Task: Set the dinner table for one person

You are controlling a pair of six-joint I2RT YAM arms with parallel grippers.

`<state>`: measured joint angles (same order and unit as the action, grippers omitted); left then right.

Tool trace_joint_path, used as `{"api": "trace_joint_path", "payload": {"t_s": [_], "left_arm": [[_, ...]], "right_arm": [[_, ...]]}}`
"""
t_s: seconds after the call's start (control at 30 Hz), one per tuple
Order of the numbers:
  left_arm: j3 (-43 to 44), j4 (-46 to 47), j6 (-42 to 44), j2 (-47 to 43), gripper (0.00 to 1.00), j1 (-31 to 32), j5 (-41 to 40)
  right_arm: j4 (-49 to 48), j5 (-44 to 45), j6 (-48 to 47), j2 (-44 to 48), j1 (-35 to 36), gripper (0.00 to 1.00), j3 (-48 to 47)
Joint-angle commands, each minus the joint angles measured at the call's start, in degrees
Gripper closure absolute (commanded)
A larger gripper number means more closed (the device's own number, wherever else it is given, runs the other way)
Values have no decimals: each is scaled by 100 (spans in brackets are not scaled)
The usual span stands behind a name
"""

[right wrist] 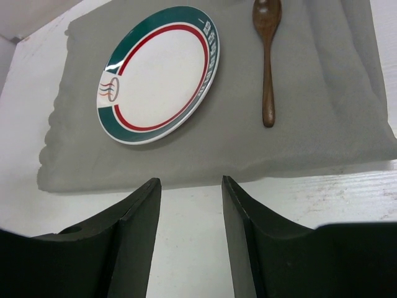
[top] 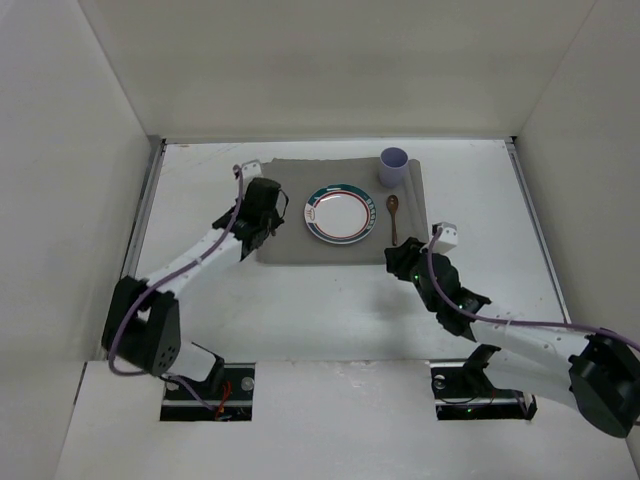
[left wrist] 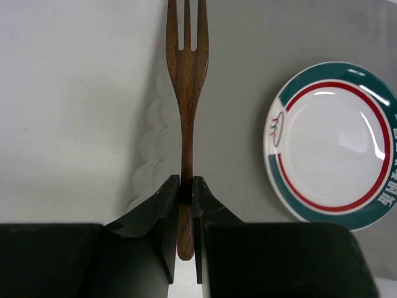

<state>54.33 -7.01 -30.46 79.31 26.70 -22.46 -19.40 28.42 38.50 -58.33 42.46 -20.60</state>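
My left gripper shifts toward the plate next and lowers there to release the fork, since the mat between scalloped edge and plate is bare.
On the white dinner table lies a grey placemat. On it sit a white plate with a green and red rim, a wooden spoon right of the plate, and a lilac cup at the mat's far right corner. My left gripper is shut on the handle of a wooden fork, held over the mat's left edge, left of the plate. My right gripper is open and empty over bare table just in front of the mat, with plate and spoon beyond.
White walls enclose the table on three sides. Thin metal rails run along the side edges. The mat's left edge is scalloped. The arm bases stand at the near edge.
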Motion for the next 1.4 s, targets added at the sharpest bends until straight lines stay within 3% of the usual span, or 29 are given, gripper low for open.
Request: {"api": "trace_joint_path", "payload": {"t_s": [0.0,0.23,0.57,1.23,1.37], "left_arm": [[612,51,821,812,96,24,426],[1457,-178,1182,1912,96,234,418],[1783,-213,1543,2554,95,191,348],[1678,-47,1543,3012,91,42,383],[1599,-38,1525,2924,82,77,330]], "right_arm": [[-275,268,-53,294,-14,50,-15],[-266,392,-36,814,-84,49,161],[-266,366,0,717,-137,48,153],[-328,331,8,427,-154,47,91],[-328,356,-36,418,-137,47,74]]}}
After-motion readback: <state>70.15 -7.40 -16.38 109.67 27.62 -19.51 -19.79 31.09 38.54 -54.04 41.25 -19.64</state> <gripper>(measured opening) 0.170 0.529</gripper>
